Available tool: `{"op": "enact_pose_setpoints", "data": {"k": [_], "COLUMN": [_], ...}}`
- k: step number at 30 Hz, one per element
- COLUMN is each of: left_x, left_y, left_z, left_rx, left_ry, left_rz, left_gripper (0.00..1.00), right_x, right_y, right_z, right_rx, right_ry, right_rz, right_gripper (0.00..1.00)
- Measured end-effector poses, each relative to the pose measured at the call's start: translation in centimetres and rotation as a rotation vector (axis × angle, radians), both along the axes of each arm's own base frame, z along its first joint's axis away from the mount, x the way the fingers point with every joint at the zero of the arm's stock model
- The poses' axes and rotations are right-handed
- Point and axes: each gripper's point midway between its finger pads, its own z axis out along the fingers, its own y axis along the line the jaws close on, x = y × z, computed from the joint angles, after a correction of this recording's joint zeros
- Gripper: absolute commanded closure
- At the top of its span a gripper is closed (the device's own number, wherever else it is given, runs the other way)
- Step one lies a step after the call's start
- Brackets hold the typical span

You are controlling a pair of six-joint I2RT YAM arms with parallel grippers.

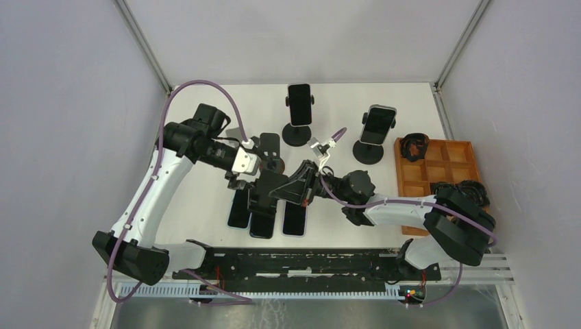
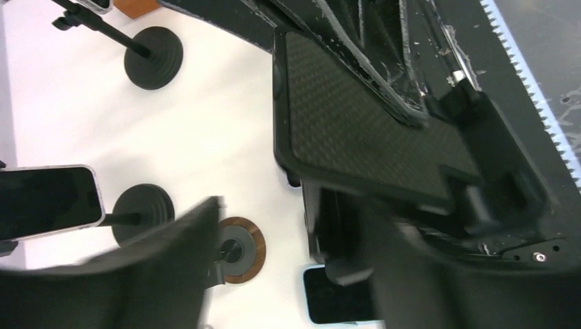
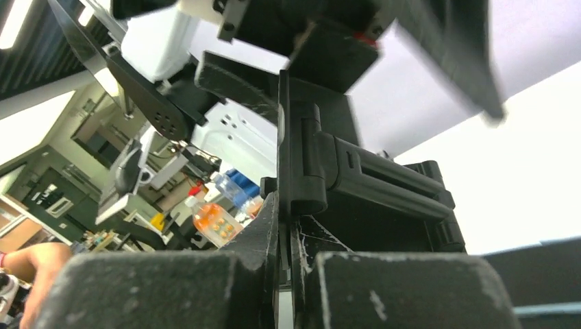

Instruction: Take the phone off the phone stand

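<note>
The robot's right gripper, holding the black stand, should next move it outward, lower it onto the bare tabletop beside the wood-ringed base, and let it go.
In the top view my two grippers meet at the table's middle. The black folding phone (image 1: 289, 185) stand, with a textured plate (image 2: 363, 116), is tilted up above the table. My right gripper (image 1: 306, 179) (image 3: 291, 274) is shut on its thin edge (image 3: 282, 123). The stand's black hinged arm joins its two plates, and another stand's wood-ringed round base (image 2: 236, 247) stands on the table below. My left gripper (image 1: 264, 170) (image 2: 281, 253) is beside the hinged arm with its fingers (image 2: 137, 274) apart and blurred, holding nothing.
Three phones (image 1: 240, 209) lie flat side by side under the grippers. Two more stands hold phones at the back (image 1: 299, 103) (image 1: 378, 122). A wooden compartment tray (image 1: 433, 141) with black cables sits at the right, by the right arm's base.
</note>
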Motion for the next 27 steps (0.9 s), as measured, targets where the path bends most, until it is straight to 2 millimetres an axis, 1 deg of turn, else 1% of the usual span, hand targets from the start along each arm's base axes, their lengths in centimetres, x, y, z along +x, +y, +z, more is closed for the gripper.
{"op": "enact_pose_setpoints", "data": {"k": [1, 3, 4, 8, 10, 12, 16, 19, 21, 24, 27], "left_x": [0.3, 0.7, 0.9, 1.9, 2.4, 3.0, 3.8, 4.1, 4.3, 4.2, 4.3], "left_y": [0.0, 0.0, 0.0, 0.1, 0.2, 0.3, 0.3, 0.4, 0.5, 0.5, 0.5], "left_z": [0.0, -0.1, -0.1, -0.3, -0.3, -0.3, -0.2, -0.2, -0.3, -0.4, -0.5], "left_rx": [0.003, 0.006, 0.008, 0.025, 0.035, 0.044, 0.052, 0.055, 0.063, 0.067, 0.067], "left_ry": [-0.016, -0.027, -0.033, -0.069, -0.085, -0.096, -0.106, -0.102, -0.102, -0.091, -0.088], "left_rz": [0.003, 0.011, 0.013, 0.031, 0.048, 0.068, 0.101, 0.120, 0.131, 0.140, 0.145], "left_gripper": [0.00, 0.00, 0.00, 0.00, 0.00, 0.00, 0.00, 0.00, 0.00, 0.00, 0.00], "right_x": [0.1, 0.8, 1.5, 5.8, 7.7, 8.7, 10.6, 12.5, 13.9, 15.7, 17.2], "right_y": [-0.4, -1.6, -2.5, -6.4, -7.6, -8.2, -8.6, -8.7, -8.6, -8.2, -7.7], "right_z": [-0.4, -1.6, -2.5, -5.9, -7.5, -9.4, -13.1, -15.0, -16.0, -17.0, -17.9], "right_rx": [-0.011, -0.046, -0.074, -0.208, -0.282, -0.357, -0.492, -0.561, -0.603, -0.642, -0.671], "right_ry": [-0.003, -0.011, -0.023, -0.101, -0.153, -0.190, -0.236, -0.255, -0.276, -0.308, -0.332], "right_rz": [0.000, -0.019, -0.042, -0.197, -0.255, -0.270, -0.257, -0.260, -0.261, -0.249, -0.227], "right_gripper": [1.00, 1.00, 1.00, 1.00, 1.00, 1.00, 1.00, 0.99, 0.98, 0.96, 0.91]}}
